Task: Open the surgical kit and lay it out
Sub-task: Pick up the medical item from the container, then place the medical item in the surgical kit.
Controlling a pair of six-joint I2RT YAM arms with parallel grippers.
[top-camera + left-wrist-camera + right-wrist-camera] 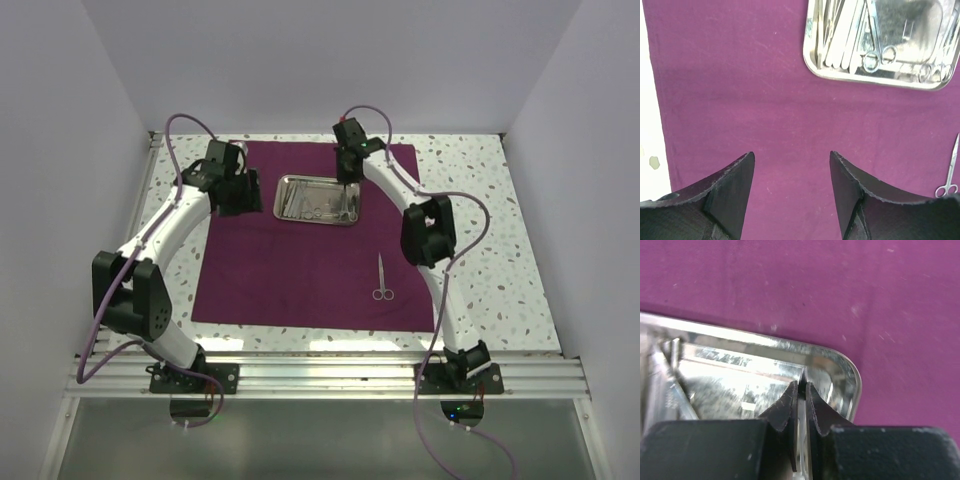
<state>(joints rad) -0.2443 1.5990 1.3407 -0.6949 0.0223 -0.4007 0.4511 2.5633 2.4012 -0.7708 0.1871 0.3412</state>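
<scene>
My right gripper is to lift next, come back, lower to the cloth beside the pair of scissors and let go, since that one pair already lies on it.
The maroon cloth (300, 270) lies spread flat on the table. The steel tray (318, 223) sits on its far middle and holds several silver instruments (850, 35). One pair of scissors (382, 278) lies alone on the cloth to the right, and shows in the left wrist view (950, 172). My right gripper (802, 385) is down in the tray's corner (840, 357), shut on a thin silver instrument whose tip pokes out between the pads. In the top view the right gripper (348, 175) is at the tray's far right. My left gripper (791, 157) is open and empty over bare cloth (740, 100), left of the tray (810, 60).
The speckled tabletop (480, 200) shows to the right of the cloth and as a narrow strip on the left (170, 260). White walls close in the sides and back. The metal rail (330, 370) holding the arm bases runs along the near edge.
</scene>
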